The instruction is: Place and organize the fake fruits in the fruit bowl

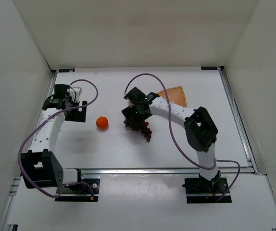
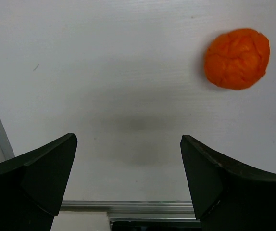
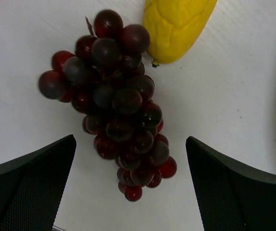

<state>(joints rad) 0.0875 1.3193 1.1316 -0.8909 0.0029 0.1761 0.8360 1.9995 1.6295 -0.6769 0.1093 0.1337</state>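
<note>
The round orange [image 1: 102, 122] is below my left gripper's fingers, toward the right in the top view, so my left gripper will move that way and down onto it next.
In the top view the round orange [image 1: 102, 122] lies on the white table, left of centre. The dark grape bunch [image 1: 139, 126] lies to its right. My right gripper [image 1: 134, 117] hovers over the bunch's upper end. In the right wrist view it [image 3: 131, 139] stands open, with the lower grapes [image 3: 114, 101] between its fingers and untouched. The yellow banana-like fruit [image 3: 176, 26] lies just beyond the bunch. A tan object [image 1: 174, 95] shows partly behind the right arm. My left gripper [image 1: 78, 113] is open and empty, with the orange [image 2: 237, 57] ahead to its right.
Aluminium rails [image 1: 167, 169] frame the table on the left, right and front sides, and one rail [image 2: 128, 207] runs just below the left fingers. White walls enclose the workspace. Purple cables [image 1: 150, 77] loop above both arms.
</note>
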